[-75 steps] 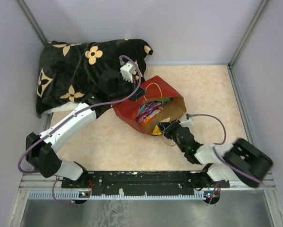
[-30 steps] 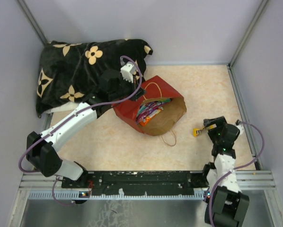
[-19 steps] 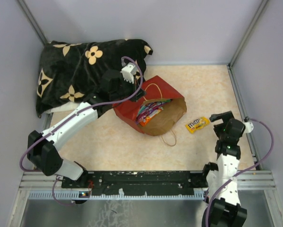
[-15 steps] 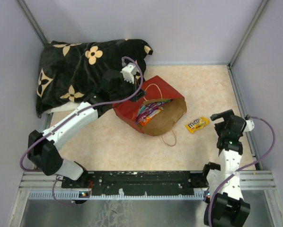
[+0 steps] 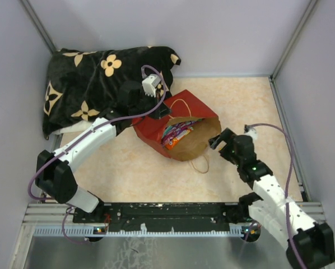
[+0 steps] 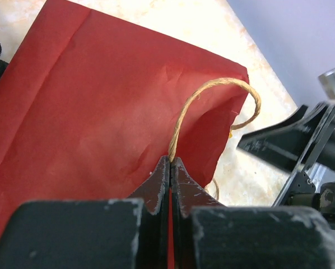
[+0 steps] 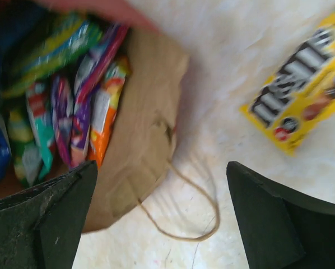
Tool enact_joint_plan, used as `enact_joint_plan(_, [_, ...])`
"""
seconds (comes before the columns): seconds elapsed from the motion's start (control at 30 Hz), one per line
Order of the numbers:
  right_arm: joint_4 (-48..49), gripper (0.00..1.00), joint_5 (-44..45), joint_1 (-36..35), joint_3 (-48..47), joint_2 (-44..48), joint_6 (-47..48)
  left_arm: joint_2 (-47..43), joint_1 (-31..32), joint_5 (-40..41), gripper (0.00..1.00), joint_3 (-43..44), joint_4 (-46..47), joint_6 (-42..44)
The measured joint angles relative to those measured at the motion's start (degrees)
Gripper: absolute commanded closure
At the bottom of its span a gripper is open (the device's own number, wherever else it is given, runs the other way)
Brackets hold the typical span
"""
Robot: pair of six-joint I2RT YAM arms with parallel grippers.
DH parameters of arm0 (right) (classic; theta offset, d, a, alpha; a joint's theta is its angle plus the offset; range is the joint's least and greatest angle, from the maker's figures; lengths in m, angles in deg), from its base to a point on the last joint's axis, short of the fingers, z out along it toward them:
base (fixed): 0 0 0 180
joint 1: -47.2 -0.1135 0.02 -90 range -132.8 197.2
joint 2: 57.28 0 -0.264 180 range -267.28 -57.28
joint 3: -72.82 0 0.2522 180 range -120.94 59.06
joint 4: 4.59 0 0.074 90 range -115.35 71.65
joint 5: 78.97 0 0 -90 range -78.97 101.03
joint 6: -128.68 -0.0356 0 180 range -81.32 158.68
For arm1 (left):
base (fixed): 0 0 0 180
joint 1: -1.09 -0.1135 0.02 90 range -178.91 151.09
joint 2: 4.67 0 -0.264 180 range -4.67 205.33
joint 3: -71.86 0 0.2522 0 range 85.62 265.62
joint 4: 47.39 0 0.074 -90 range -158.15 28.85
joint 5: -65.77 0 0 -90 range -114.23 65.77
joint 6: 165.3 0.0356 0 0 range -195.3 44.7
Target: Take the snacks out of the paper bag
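The right gripper moves down in through the bag's opening onto the orange snack packet next, since that packet lies outermost in the pile.
The red paper bag (image 5: 156, 126) lies on its side with its brown mouth facing right. My left gripper (image 6: 171, 162) is shut on its upper twine handle (image 6: 212, 89). Several snacks (image 5: 176, 134) in green, purple, teal and orange (image 7: 72, 112) lie inside the bag. A yellow M&M's pack (image 7: 302, 106) rests on the floor right of the bag; in the top view my right arm hides it. My right gripper (image 5: 219, 140) hangs wide open and empty at the bag's mouth, over the lower handle loop (image 7: 195, 218).
A black flower-patterned pillow (image 5: 94, 84) fills the back left corner, touching the bag's back. Grey walls (image 5: 313, 84) close in the cream floor (image 5: 251, 106) at the back and on both sides. The arms' base rail (image 5: 167, 210) runs along the near edge.
My right gripper set the M&M's pack down right of the bag, opened wide, and swung back left to the bag's mouth. The left gripper kept its hold on the twine handle.
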Motion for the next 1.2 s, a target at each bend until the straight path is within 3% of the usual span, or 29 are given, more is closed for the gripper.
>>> enact_joint_plan(0.17, [6.93,0.08,4.28,-15.50,0.83,-5.44,-1.60,0.13,-0.15,-0.61,1.00,0.00,0.02,-0.42])
enact_joint_plan(0.37, [22.58,0.09,5.46,-23.69,7.78,-7.80,-4.50,0.31,-0.37,-0.92,1.00,0.00,0.02,-0.83])
enact_joint_plan(0.63, [33.35,0.11,8.15,-27.56,7.39,-18.93,-8.33,0.35,-0.42,-1.14,1.00,0.00,0.04,-0.87])
enact_joint_plan(0.93, [43.65,0.28,14.47,-28.04,2.45,-33.81,-18.78,0.44,-0.42,-1.60,1.00,0.00,0.07,-1.07])
enact_joint_plan(1.2, [44.09,0.39,16.68,-28.04,-4.76,-44.52,-23.50,0.52,-0.42,-2.29,1.00,0.00,0.11,-1.11])
